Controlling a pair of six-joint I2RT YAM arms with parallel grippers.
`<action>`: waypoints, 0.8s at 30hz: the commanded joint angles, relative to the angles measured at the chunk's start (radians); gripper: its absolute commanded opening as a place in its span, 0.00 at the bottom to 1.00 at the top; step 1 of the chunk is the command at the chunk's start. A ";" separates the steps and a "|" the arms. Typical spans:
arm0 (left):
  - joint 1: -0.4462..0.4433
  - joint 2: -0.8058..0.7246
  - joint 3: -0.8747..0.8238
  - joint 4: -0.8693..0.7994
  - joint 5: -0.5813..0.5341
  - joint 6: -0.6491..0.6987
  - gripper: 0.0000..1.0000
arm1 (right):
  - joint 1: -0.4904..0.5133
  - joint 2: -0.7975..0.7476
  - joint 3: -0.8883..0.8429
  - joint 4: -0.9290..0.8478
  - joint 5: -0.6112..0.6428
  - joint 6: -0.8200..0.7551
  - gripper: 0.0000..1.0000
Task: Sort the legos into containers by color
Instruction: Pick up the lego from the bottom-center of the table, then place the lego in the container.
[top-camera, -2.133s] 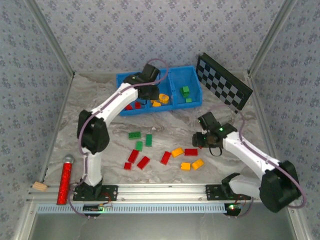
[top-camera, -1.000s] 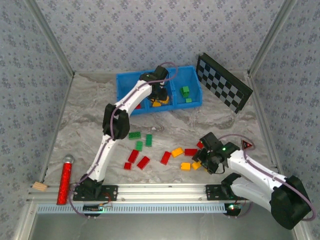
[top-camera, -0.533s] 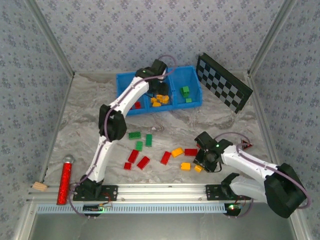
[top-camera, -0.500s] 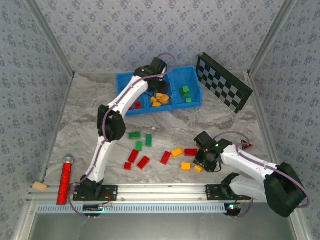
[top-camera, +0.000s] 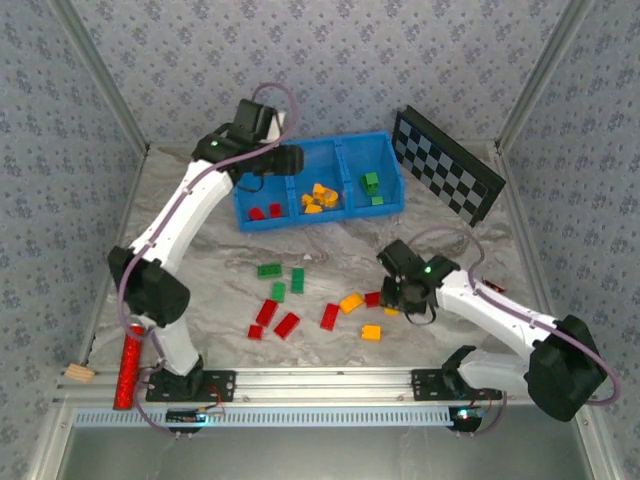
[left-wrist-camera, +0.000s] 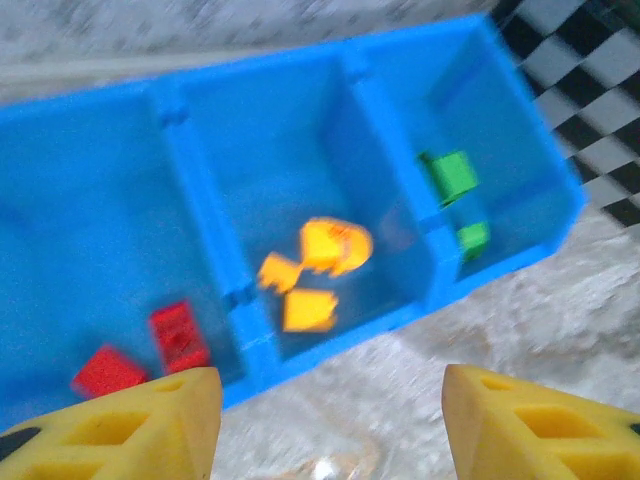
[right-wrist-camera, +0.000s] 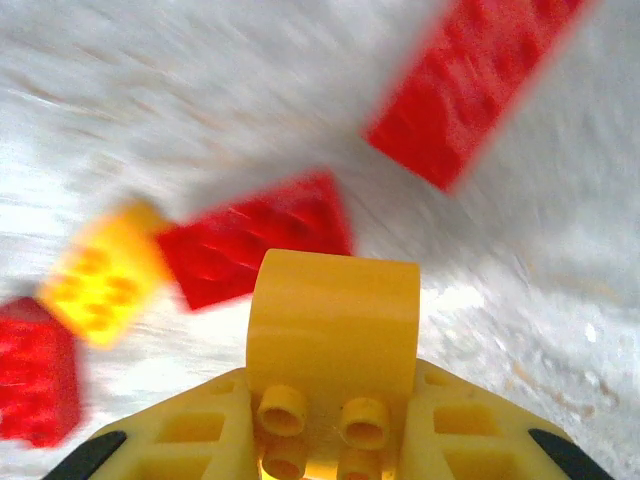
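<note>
The right gripper lifts the yellow lego next and carries it outward over the tray's middle container (top-camera: 319, 180) to release it, since orange-yellow legos already lie inside.
The blue tray (top-camera: 320, 218) (left-wrist-camera: 330, 345) stands at the back, its three containers side by side. Red legos (top-camera: 265, 211) lie in the left one, orange-yellow ones (top-camera: 318, 197) (left-wrist-camera: 325, 248) in the middle, green ones (top-camera: 371, 185) (left-wrist-camera: 448, 175) in the right. My left gripper (top-camera: 285, 160) (left-wrist-camera: 330, 400) hovers over the tray's left part, open and empty. My right gripper (top-camera: 395, 300) (right-wrist-camera: 335, 385) is shut on a yellow lego (right-wrist-camera: 335, 320) just above the table. Loose green (top-camera: 268, 269), red (top-camera: 287, 324) (right-wrist-camera: 255, 245) and yellow legos (top-camera: 371, 332) (right-wrist-camera: 100, 270) lie on the table.
A black-and-white checkered board (top-camera: 447, 162) leans at the back right. A red glittery cylinder (top-camera: 128, 362) and a small wooden block (top-camera: 78, 374) lie at the front left. Patterned walls close in the table on three sides.
My left gripper has drawn back from the middle compartment toward the left and opened wider. My right gripper closed on a yellow lego and carried it a little toward the back.
</note>
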 joint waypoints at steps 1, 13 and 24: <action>0.020 -0.130 -0.144 0.008 -0.043 0.041 0.61 | -0.022 0.060 0.189 -0.070 0.096 -0.292 0.23; 0.119 -0.570 -0.579 -0.132 -0.035 0.022 0.64 | -0.072 0.680 0.933 0.073 0.186 -0.768 0.22; -0.006 -0.644 -0.940 -0.105 -0.002 -0.115 0.65 | -0.110 1.075 1.347 0.034 0.141 -0.847 0.21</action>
